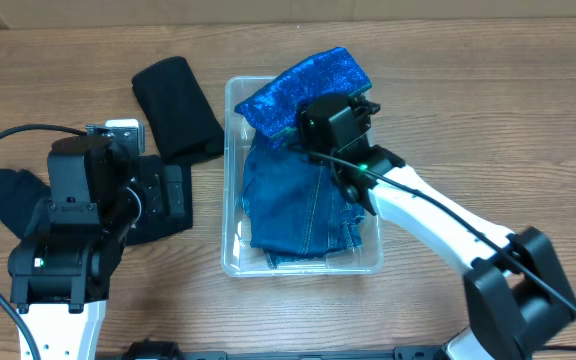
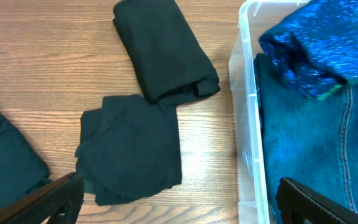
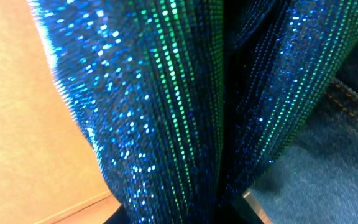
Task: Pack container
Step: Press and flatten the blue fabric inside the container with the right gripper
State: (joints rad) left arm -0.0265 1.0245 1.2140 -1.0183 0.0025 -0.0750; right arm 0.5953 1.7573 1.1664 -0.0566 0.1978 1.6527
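The robot will next move its right gripper down toward the left in the overhead view and let go of the sequin garment, because the jeans' far part is below it on that side.
The clear plastic container stands mid-table with folded blue jeans inside. A shiny blue sequin garment hangs over the bin's far end. My right gripper is shut on it; in the right wrist view the sequin cloth fills the frame and hides the fingers, with jeans at the right. My left gripper is open and empty, hovering over a flat black garment left of the container wall.
A rolled black garment lies left of the bin's far corner and shows in the left wrist view. Another black garment lies at the far left. Cables trail from both arms over the wooden table.
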